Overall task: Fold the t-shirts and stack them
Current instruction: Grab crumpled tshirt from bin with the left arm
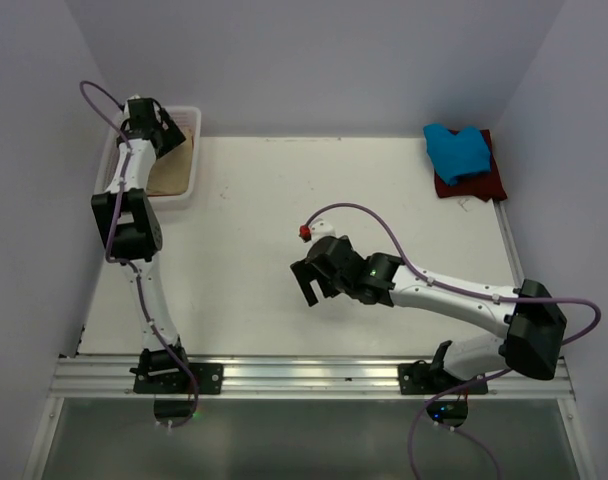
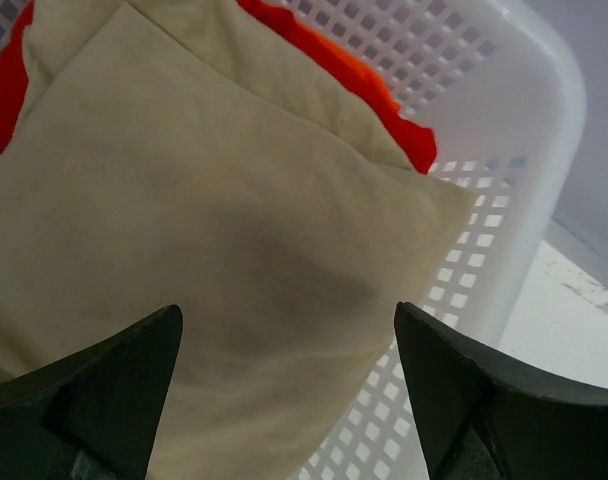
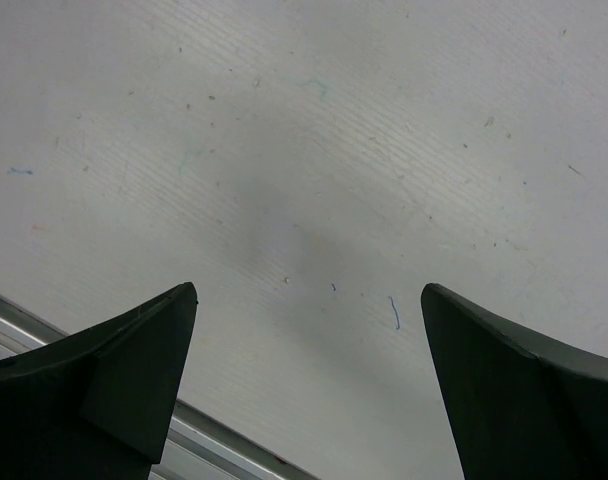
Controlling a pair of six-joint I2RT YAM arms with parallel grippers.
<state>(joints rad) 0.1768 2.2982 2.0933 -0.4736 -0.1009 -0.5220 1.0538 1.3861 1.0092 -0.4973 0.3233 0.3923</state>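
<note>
The tan cloth (image 1: 178,157) (image 2: 289,335) lies straight below the fingers and this t-shirt covers the red one, so the robot's open left gripper needs to go down onto the cloth next and close.
A tan t-shirt (image 2: 214,220) lies on top in the white lattice basket (image 2: 504,210), with a bright red t-shirt (image 2: 389,105) showing under it at the edges. My left gripper (image 2: 286,310) hangs open just above the tan cloth, nothing between its fingers. From the top view, the left gripper (image 1: 162,135) is over the basket (image 1: 189,190) at the far left, where the tan t-shirt (image 1: 169,172) shows. A folded blue t-shirt (image 1: 456,150) rests on a folded maroon t-shirt (image 1: 476,186) at the far right. My right gripper (image 1: 306,282) is open over the bare mid-table.
The right wrist view shows the right gripper (image 3: 309,290) above the white tabletop (image 3: 314,150), with the metal rail (image 3: 44,322) of the near edge at lower left. Walls close in the table on the left, back and right.
</note>
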